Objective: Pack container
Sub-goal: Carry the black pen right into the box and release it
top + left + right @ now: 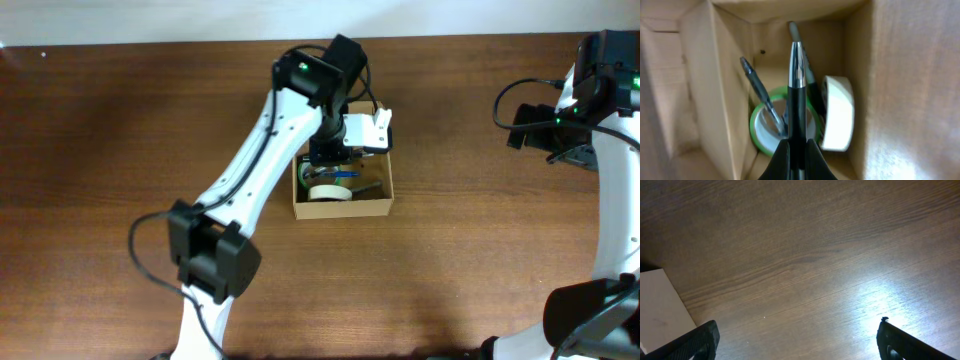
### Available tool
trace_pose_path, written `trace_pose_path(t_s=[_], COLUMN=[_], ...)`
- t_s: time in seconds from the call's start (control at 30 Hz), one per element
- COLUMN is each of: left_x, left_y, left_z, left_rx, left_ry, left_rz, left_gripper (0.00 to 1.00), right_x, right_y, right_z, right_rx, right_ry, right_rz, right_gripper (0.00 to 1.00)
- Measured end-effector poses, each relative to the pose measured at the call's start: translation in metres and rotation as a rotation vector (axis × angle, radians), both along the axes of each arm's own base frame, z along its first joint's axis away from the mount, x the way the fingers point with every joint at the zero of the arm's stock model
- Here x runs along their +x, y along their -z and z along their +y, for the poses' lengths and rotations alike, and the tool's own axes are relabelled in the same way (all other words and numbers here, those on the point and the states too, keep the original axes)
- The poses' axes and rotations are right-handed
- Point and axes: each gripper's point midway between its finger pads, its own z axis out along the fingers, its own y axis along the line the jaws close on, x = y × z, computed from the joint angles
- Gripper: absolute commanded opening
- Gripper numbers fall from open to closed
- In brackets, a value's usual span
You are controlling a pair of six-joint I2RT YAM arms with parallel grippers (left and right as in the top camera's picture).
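I first need to lower the black and silver pen with my left gripper, so that I can release it over the green-rimmed tape roll in the open container (372,208).
The tan cardboard container (372,208) sits open at the table's middle, also seen from inside in the left wrist view (730,110). My left gripper (328,158) hangs over its back left part, shut on a black and silver pen (797,95) that points down into the box. Inside lie a green-rimmed tape roll (759,131), a white tape roll (839,120) on edge, and other pens (756,90). My right gripper (797,340) is open and empty over bare table at the far right (545,125).
The side of the cardboard box (660,305) shows at the left edge of the right wrist view. The left arm (250,170) stretches diagonally from the front left to the box. The right arm (615,200) stands along the right edge.
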Motion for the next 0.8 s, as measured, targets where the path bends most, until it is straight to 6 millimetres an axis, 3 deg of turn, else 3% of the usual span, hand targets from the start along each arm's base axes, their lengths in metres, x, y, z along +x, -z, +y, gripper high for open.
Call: trace_pose_path(t_s=[0.3, 0.33, 0.4, 0.5, 0.8], left_x=[0.01, 0.011, 0.012, 0.016, 0.021], left_y=[0.046, 0.049, 0.055, 0.058, 0.056], left_z=[-0.006, -0.006, -0.007, -0.01, -0.012], left_rx=[0.036, 0.038, 0.04, 0.034, 0.023], left_ry=[0.002, 0.003, 0.004, 0.004, -0.09], left_rz=[0.055, 0.059, 0.063, 0.053, 0.049], left_gripper=[0.02, 0.05, 0.22, 0.34, 0.34], right_x=[0.0, 0.0, 0.0, 0.0, 0.0], right_y=[0.0, 0.0, 0.0, 0.0, 0.0], right_z=[0.0, 0.0, 0.0, 0.0, 0.0], right_rx=[0.0, 0.0, 0.0, 0.0, 0.0], right_ry=[0.0, 0.001, 0.0, 0.0, 0.0], right_rz=[0.0, 0.0, 0.0, 0.0, 0.0], right_gripper=[0.99, 0.99, 0.99, 0.99, 0.99])
